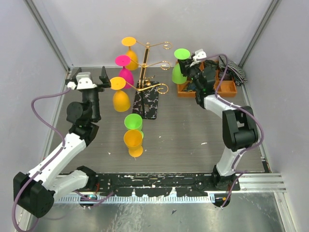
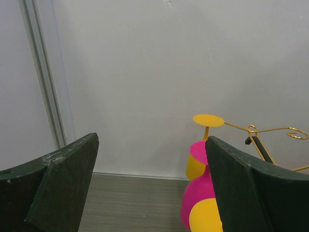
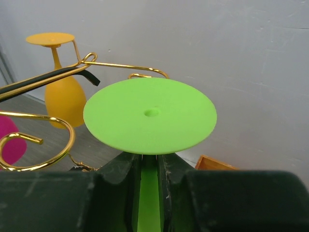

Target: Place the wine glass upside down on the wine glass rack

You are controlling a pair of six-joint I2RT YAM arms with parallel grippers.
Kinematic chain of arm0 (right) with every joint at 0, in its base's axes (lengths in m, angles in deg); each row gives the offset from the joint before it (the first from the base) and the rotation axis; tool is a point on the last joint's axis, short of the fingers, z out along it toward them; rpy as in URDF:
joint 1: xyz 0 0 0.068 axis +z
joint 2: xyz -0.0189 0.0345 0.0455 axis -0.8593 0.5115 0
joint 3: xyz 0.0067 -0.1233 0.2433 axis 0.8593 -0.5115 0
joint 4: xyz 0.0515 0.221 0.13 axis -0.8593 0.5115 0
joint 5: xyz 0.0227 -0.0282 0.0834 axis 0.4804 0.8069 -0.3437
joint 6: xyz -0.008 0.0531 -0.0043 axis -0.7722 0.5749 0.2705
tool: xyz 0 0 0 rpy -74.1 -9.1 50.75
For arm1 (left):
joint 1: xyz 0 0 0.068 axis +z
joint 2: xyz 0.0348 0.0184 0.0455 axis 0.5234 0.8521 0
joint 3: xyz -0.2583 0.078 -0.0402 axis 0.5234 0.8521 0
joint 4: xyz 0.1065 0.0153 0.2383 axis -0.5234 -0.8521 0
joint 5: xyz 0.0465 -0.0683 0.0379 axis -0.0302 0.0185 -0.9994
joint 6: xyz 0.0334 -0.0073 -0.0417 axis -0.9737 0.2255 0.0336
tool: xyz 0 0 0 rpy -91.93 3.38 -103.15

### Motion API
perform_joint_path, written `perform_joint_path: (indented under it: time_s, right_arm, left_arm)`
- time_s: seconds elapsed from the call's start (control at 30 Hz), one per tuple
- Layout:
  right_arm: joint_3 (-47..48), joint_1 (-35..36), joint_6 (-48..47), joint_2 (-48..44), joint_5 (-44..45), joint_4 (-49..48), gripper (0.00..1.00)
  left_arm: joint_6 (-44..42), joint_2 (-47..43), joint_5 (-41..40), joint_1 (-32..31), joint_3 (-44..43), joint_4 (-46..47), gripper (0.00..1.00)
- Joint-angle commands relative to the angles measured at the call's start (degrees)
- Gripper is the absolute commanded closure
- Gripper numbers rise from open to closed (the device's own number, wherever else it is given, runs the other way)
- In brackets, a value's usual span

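Observation:
My right gripper carries the wine glass's stem outward and to the left in the top view into the rack's far empty loop [image 1: 167, 45] [image 3: 149, 72] next and releases it.
The gold wine glass rack [image 1: 144, 72] stands on its black speckled base [image 1: 147, 104] at mid-table. Three glasses hang upside down on its left arms: a far orange one [image 1: 129, 50], a pink one [image 1: 125, 71] and a near orange one [image 1: 120, 95]. My right gripper [image 1: 189, 67] is shut on the stem of a green wine glass [image 1: 180, 65], held foot-up just right of the rack; in the right wrist view its green foot [image 3: 149, 113] sits above my fingers [image 3: 118, 179]. My left gripper [image 1: 90, 74] is open and empty, just left of the near orange glass [image 2: 205, 217].
A green glass [image 1: 133, 121] and an orange glass [image 1: 133, 141] stand upright on the table in front of the rack base. An orange compartment tray [image 1: 228, 89] with dark items sits at the back right. Grey walls close in the back and sides.

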Motion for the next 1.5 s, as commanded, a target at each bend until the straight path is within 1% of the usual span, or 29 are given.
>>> perform_joint_path:
  time_s: [0.0, 0.17, 0.27, 0.4, 0.57, 0.73, 0.83, 1.17, 1.3, 1.47]
  right_arm:
    - [0.4, 0.0, -0.7, 3.4, -5.8, -16.8, 0.99]
    - [2.2, -0.1, -0.3, 5.9, -9.8, -17.6, 0.99]
    - [3.1, -0.1, 0.7, 7.5, -11.8, -20.1, 0.99]
    - [4.1, 0.0, 0.8, 8.8, -13.2, -22.3, 0.99]
    - [7.8, -0.1, 3.4, 12.7, -15.2, -23.1, 0.99]
    - [10.9, -0.1, 5.6, 16.6, -16.0, -25.0, 0.99]
    - [13.6, -0.1, 7.2, 19.1, -17.3, -25.3, 0.99]
    - [26.1, -0.1, 12.0, 28.6, -18.3, -26.9, 0.99]
    - [30.3, 0.2, 12.4, 31.2, -18.2, -24.9, 0.99]
    - [34.2, 1.2, 10.1, 33.6, -17.5, -21.6, 0.99]
  left_arm:
    - [5.7, -3.0, -1.9, -0.2, 3.5, 7.7, 0.02]
    - [7.2, -2.8, 2.7, -0.2, 7.6, 10.1, 0.02]
    - [6.9, -1.3, 1.5, -0.2, 10.2, 14.0, 0.02]
    - [5.6, 1.9, 4.0, -0.2, 10.3, 19.6, 0.02]
    - [5.8, 4.2, 7.3, -0.2, 8.9, 19.5, 0.02]
    - [6.6, 2.5, 7.6, -0.2, 10.5, 20.1, 0.02]
    - [6.8, 1.1, 9.1, -0.2, 11.2, 20.2, 0.02]
    - [5.8, 0.0, 9.3, -0.2, 12.2, 20.2, 0.02]
    - [5.8, 0.2, 9.3, -0.2, 12.3, 20.4, 0.02]
    - [5.2, 0.6, 8.2, -0.2, 12.6, 21.5, 0.02]
